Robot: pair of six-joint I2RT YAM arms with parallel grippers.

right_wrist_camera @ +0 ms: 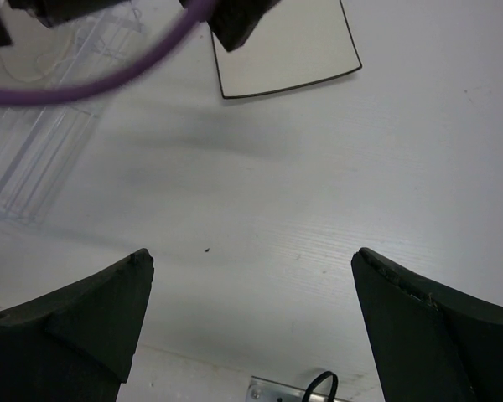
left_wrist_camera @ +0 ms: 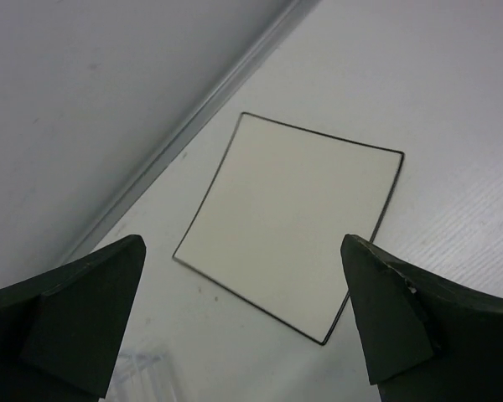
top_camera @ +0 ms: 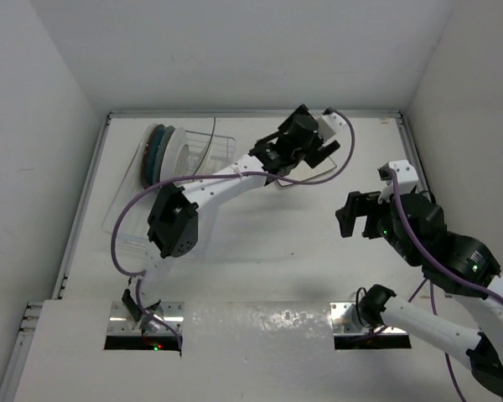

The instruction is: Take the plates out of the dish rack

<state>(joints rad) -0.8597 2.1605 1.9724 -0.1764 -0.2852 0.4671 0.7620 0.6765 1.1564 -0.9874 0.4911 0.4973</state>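
Observation:
My left gripper should rise next and swing over the rack, then turn and lower onto the rim of another dark-edged plate, because one square plate is lying flat.
A cream-white square plate with a dark edge lies flat on the table near the back wall. My left gripper hovers high above it, open, with nothing between its fingers. From the top view this gripper is at the back middle and covers that plate. Several round plates stand upright in the clear dish rack at the back left. My right gripper is open and empty over bare table, at the right in the top view. The square plate shows ahead of it.
The left arm's purple cable loops across the right wrist view. The rack's clear ribbed edge lies to the left there. White walls close in the table at the back and both sides.

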